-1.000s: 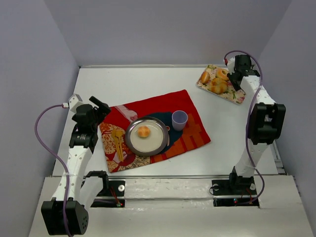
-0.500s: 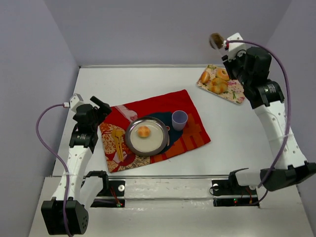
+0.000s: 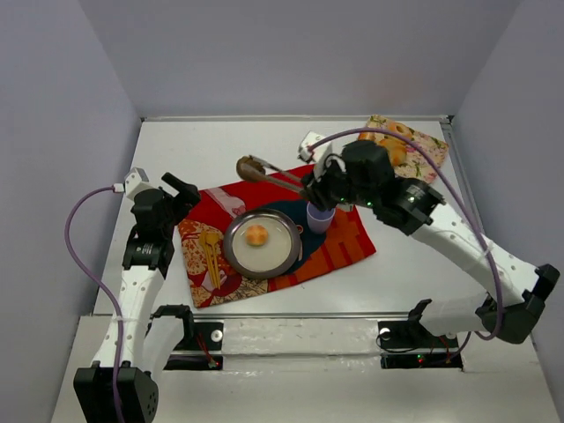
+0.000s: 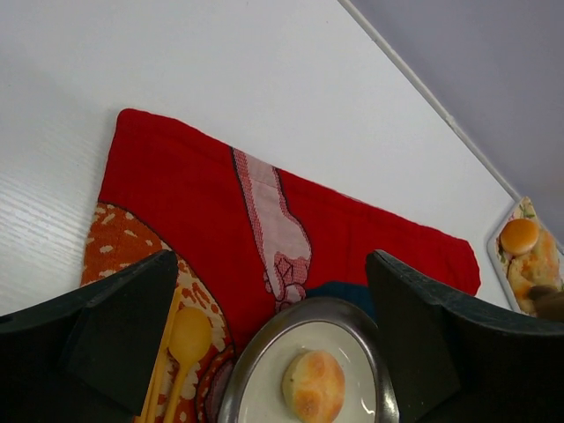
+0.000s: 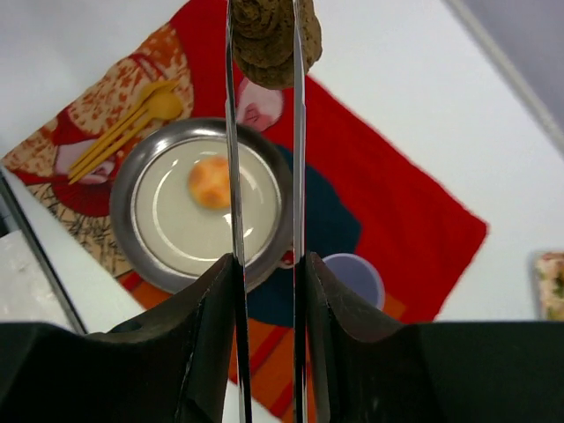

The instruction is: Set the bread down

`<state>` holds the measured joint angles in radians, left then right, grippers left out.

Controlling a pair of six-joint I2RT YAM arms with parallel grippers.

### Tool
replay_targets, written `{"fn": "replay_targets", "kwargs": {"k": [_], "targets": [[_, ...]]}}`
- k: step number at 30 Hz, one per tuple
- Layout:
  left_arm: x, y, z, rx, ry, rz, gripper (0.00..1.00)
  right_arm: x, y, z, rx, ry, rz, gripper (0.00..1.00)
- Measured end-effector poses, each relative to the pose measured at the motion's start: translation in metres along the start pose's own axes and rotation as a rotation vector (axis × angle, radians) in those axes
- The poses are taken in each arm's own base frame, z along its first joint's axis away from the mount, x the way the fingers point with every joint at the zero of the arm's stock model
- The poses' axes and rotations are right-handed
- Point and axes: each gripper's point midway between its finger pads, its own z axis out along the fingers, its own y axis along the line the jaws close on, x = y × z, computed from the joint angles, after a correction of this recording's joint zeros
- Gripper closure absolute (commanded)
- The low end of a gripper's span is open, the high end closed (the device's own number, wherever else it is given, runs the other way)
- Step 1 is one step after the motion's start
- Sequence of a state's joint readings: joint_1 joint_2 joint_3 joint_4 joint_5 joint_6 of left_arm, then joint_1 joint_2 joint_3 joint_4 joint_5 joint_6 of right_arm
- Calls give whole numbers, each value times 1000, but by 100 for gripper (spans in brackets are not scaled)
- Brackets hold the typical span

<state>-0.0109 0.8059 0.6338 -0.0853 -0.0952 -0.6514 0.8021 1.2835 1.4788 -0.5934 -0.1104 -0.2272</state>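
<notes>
My right gripper holds the tongs (image 3: 284,181) with the brown bread between their tips. It should next move them back and down to the plate's bare side (image 3: 278,244) by the lilac cup and let go of the bread there.
My right gripper (image 3: 315,187) (image 5: 264,264) is shut on a pair of metal tongs (image 3: 284,181) (image 5: 231,176). The tongs pinch a dark brown bread (image 3: 249,167) (image 5: 270,35), held in the air over the back left part of the red mat (image 3: 348,242). A golden bread roll (image 3: 256,235) (image 4: 315,386) (image 5: 210,182) lies on the round metal plate (image 3: 231,256) (image 5: 128,229) on the mat. At the mat's left edge my left gripper (image 3: 181,189) (image 4: 273,352) stands open with nothing between its fingers.
A lilac cup (image 3: 320,216) (image 5: 352,278) stands on the mat right of the plate, under my right wrist. A yellow spoon and chopsticks (image 3: 210,256) (image 4: 181,339) lie left of the plate. A patterned tray (image 3: 423,141) with more rolls sits at the back right.
My right arm has swung from the back right tray to over the mat, carrying the tongs and the dark bread with it. The left arm has not moved.
</notes>
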Motion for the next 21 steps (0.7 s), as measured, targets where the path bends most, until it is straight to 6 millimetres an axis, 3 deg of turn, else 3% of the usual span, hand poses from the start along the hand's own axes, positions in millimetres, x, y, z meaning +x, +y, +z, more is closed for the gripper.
{"fn": "replay_targets", "kwargs": {"k": [2,6,9,13,17,21], "targets": [[1,-1,-1,8,2,-1,1,20,26,20,8,77,25,84],[1,-2,-2,17,6,-1,1,62,60,37,21,200,59,84],[2,-3,-2,21,7,-1,1,92,62,36,92,279,103,83],[1,-4,-2,26,3,-2,1,118,57,31,194,346,159,80],[1,-4,-2,26,3,-2,1,139,56,25,248,403,191,77],[1,-4,-2,26,3,-2,1,152,68,23,236,432,207,70]]}}
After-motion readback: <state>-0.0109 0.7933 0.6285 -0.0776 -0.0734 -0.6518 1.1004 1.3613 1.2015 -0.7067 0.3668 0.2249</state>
